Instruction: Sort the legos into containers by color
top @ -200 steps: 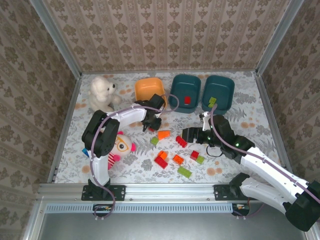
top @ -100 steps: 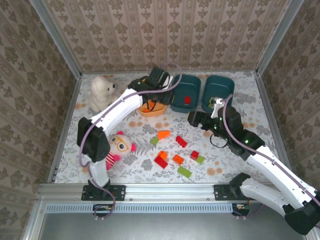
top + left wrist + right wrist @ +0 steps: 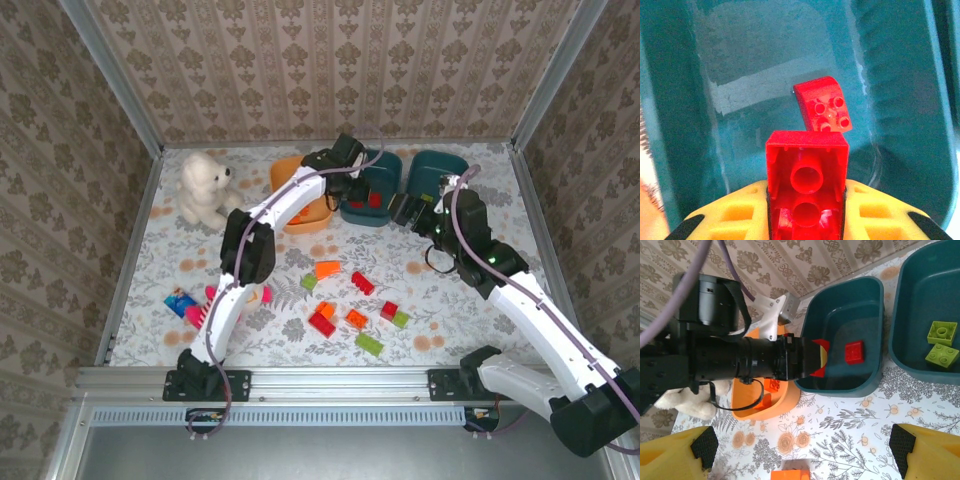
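Observation:
The left gripper goes down into the middle teal container next and releases the red lego, since the container's bottom beside the other red lego lies below it.
My left gripper (image 3: 806, 212) is shut on a red lego (image 3: 806, 175) and hangs over the middle teal container (image 3: 372, 160), where another red lego (image 3: 824, 106) lies. From the right wrist view that left gripper (image 3: 815, 357) reaches over the tub's left rim. My right gripper (image 3: 804, 444) is open with nothing in it, above the table in front of the tubs. The right teal container (image 3: 900, 325) holds two green legos (image 3: 942, 332). Inside the orange container (image 3: 290, 180) lie orange legos (image 3: 772, 385). Several red, orange and green legos (image 3: 356, 318) are scattered on the table.
A white plush bear (image 3: 203, 187) sits at the back left. A colourful plush toy (image 3: 190, 305) lies by the left arm's base. An orange lego (image 3: 790, 474) lies on the table, well to the front left of my right gripper. Metal frame rails border the floral tabletop (image 3: 480, 240).
My left arm lifted the red lego off the table and swung it past the orange container to the middle teal one. My right gripper moved back toward the tubs and opened wider.

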